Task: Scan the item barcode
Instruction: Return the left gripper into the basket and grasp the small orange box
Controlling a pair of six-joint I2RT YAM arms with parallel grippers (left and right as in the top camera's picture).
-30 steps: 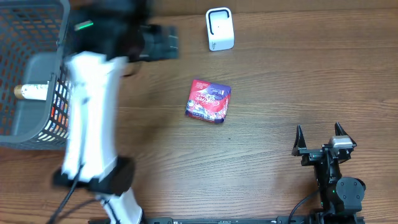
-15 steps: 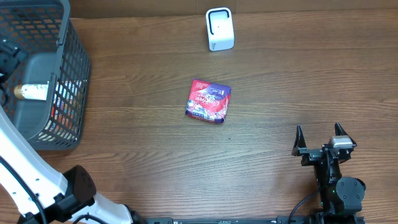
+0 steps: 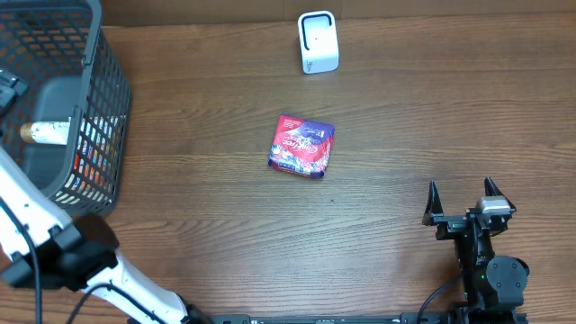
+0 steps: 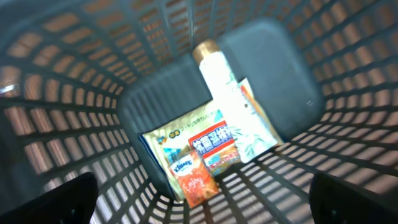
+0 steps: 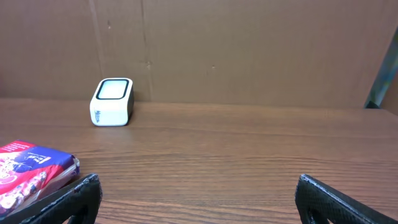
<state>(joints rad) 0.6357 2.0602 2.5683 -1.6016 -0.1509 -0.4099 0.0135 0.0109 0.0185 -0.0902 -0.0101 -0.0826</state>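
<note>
Before closing, I will lower my left gripper deeper into the basket, toward the right in the overhead view, onto the uncovered orange tissue pack (image 3: 87,170) (image 4: 194,178) beside the bottle.
A red and purple packet (image 3: 301,147) lies flat at mid-table, and its corner shows in the right wrist view (image 5: 31,171). The white barcode scanner (image 3: 318,42) stands at the back edge, upright (image 5: 113,101). My left gripper (image 4: 202,186) hangs open inside the grey mesh basket (image 3: 112,99), above a white bottle with a gold cap (image 4: 217,87), an orange tissue pack (image 4: 193,177) and other flat packets. Nothing is between its fingers. My right gripper (image 3: 462,193) rests open and empty at the front right, well apart from the packet.
The basket fills the far left of the table, and its walls (image 4: 74,74) surround the left gripper on all sides. My left arm (image 3: 36,225) rises from the front left edge. A brown cardboard wall (image 5: 249,50) backs the table behind the scanner.
The left arm has swung from above the table's back left to the far left, over and into the basket. The right arm and the packet have not moved.
</note>
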